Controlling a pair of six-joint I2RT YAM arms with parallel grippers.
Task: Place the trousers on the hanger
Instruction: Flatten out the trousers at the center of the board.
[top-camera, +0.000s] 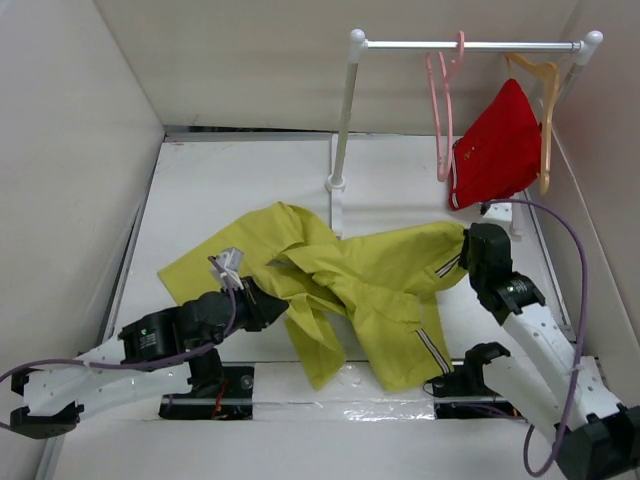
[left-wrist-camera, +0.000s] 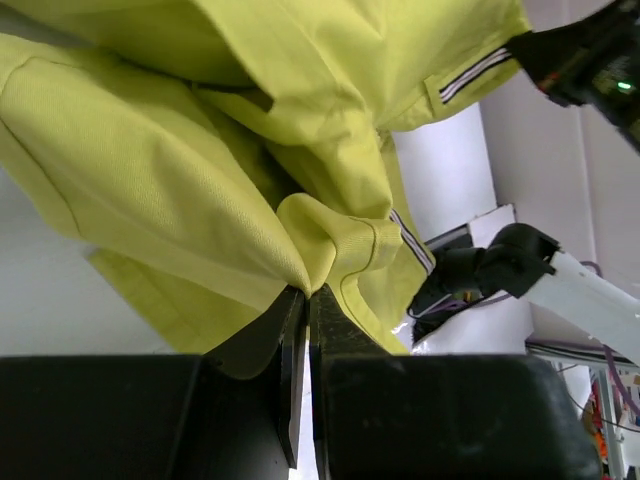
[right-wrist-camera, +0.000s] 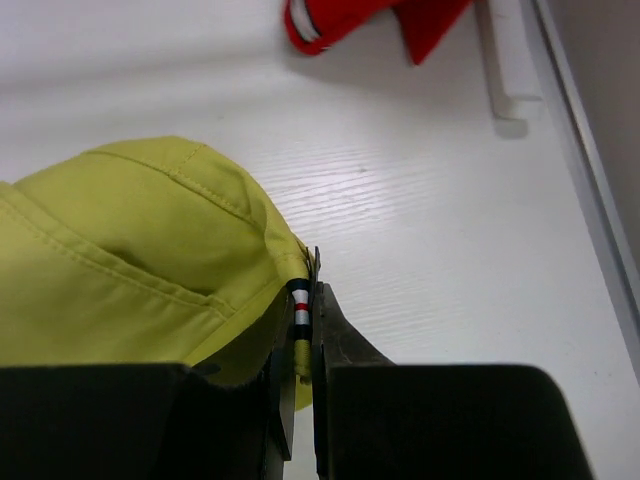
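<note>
I need to pull the trousers' end outward and down with my right gripper to straighten the crumpled trousers, then release, since bare tabletop by the red garment (right-wrist-camera: 395, 170) lies below and outward.
The yellow-green garment lies crumpled and spread across the middle of the white table, partly lifted at both ends. My left gripper (top-camera: 275, 300) is at the garment's left side, shut on a bunched fold of the fabric (left-wrist-camera: 330, 240); in the left wrist view the gripper (left-wrist-camera: 305, 292) pinches that fold at its tips. My right gripper (top-camera: 468, 242) holds the garment's right end. Seen from the right wrist, that gripper (right-wrist-camera: 312, 290) is shut on the striped edge (right-wrist-camera: 299, 300) of the garment (right-wrist-camera: 130, 240). The pink hanger (top-camera: 440, 110) hangs bare on the rail at the back right.
A white clothes rack (top-camera: 343, 120) stands at the back with its rail (top-camera: 470, 44) running right. A tan wooden hanger (top-camera: 546, 110) carries a red garment (top-camera: 497, 145) beside the pink one. Walls close in on both sides. The rack's foot (right-wrist-camera: 500, 70) lies just beyond my right gripper.
</note>
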